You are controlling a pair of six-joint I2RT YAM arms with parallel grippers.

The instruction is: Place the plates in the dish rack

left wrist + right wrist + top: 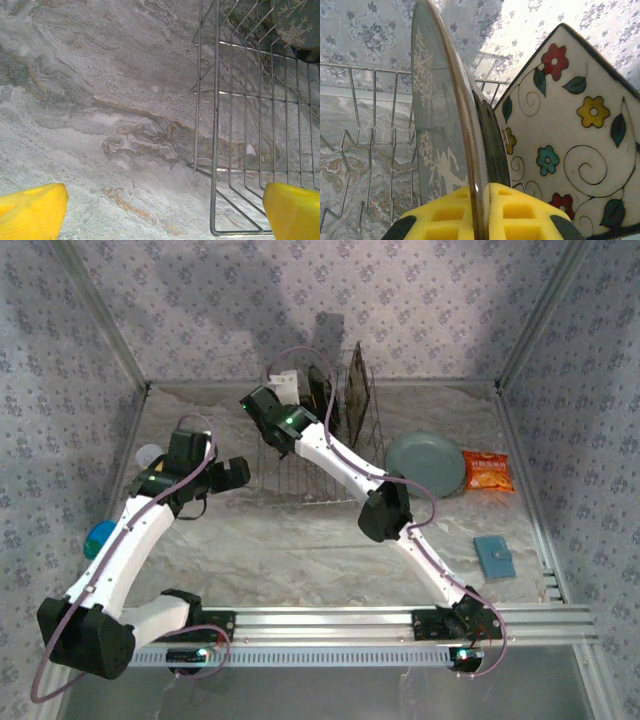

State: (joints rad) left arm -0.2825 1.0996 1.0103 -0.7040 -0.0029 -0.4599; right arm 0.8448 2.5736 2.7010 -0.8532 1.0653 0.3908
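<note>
The greyish deer plate already stands upright beside the dark-rimmed plate (pixel 492 140). My right gripper should move down toward the rack's wires next and release the deer plate's rim.
My right gripper (pixel 480 212) is shut on the rim of the greyish deer plate (pixel 432 125), which stands on edge among the tines of the dish rack (pixel 370 130). Right behind it is a dark-rimmed plate (pixel 492 140), then the square cream flower plate (pixel 570 135), both upright. From above, the right gripper (pixel 258 402) sits over the rack's (pixel 300 475) back left part. The pale grey-blue plate (pixel 425 463) lies flat on the table right of the rack. My left gripper (pixel 240 474) (pixel 162 215) hangs open and empty by the rack's (pixel 250 125) left edge.
An orange snack packet (pixel 488 472) lies beside the grey-blue plate. A small blue pad (pixel 494 556) sits at the right front. A white cup (pixel 148 454) and a blue ball (pixel 100 537) are at the left. Patterned walls close in the table.
</note>
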